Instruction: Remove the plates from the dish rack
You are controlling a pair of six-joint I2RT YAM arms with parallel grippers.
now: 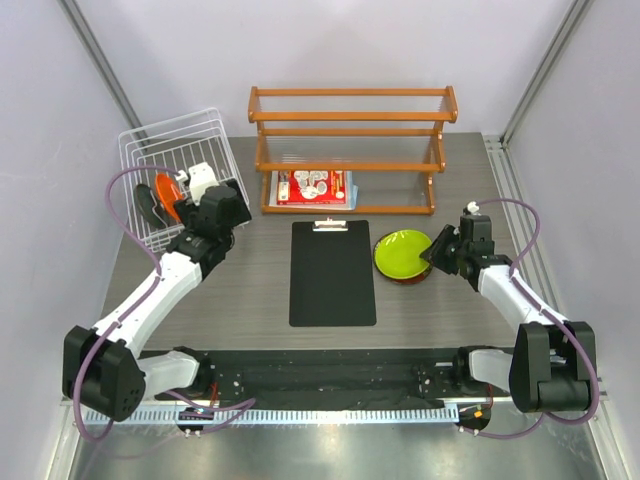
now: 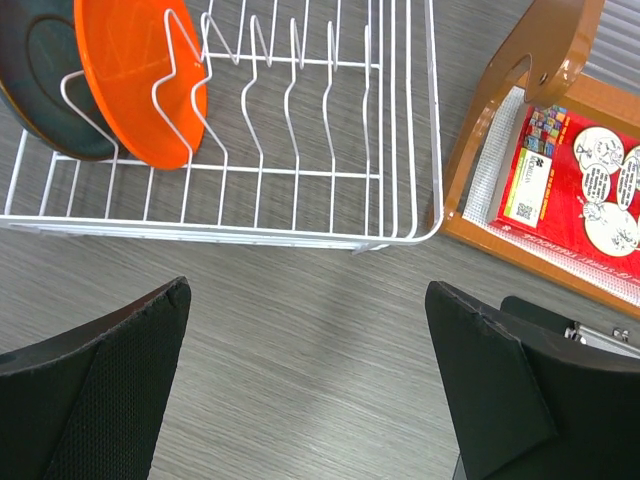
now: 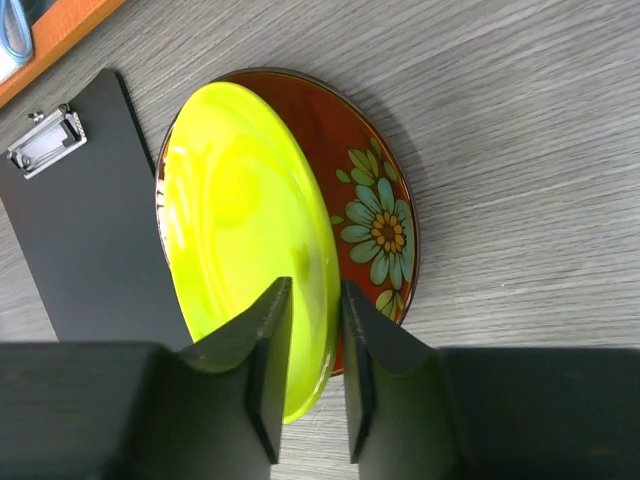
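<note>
The orange plate stands below my left gripper and to its left in the top view, so I should next move sideways and down onto the orange plate's rim (image 1: 167, 194) (image 2: 108, 95).
The white wire dish rack (image 1: 205, 125) stands at the back left and holds the orange plate (image 1: 168, 187) and the dark teal plate (image 1: 150, 205) upright in its tines. In the left wrist view the orange plate (image 2: 135, 80) and teal plate (image 2: 40, 80) stand at the rack's (image 2: 400, 235) left end. My left gripper (image 1: 222, 203) (image 2: 305, 290) is open and empty over bare table just in front of the rack. My right gripper (image 1: 437, 250) (image 3: 312, 290) is shut on the rim of the lime green plate (image 3: 240, 210) (image 1: 402, 253), held tilted over the dark red floral plate (image 3: 375, 180) lying on the table.
A black clipboard (image 1: 332, 275) (image 3: 90, 230) lies mid-table, just left of the plates. An orange-brown wooden shelf (image 1: 350, 130) (image 2: 520, 100) stands at the back with a red booklet (image 1: 312, 187) (image 2: 580, 180) under it, right of the rack.
</note>
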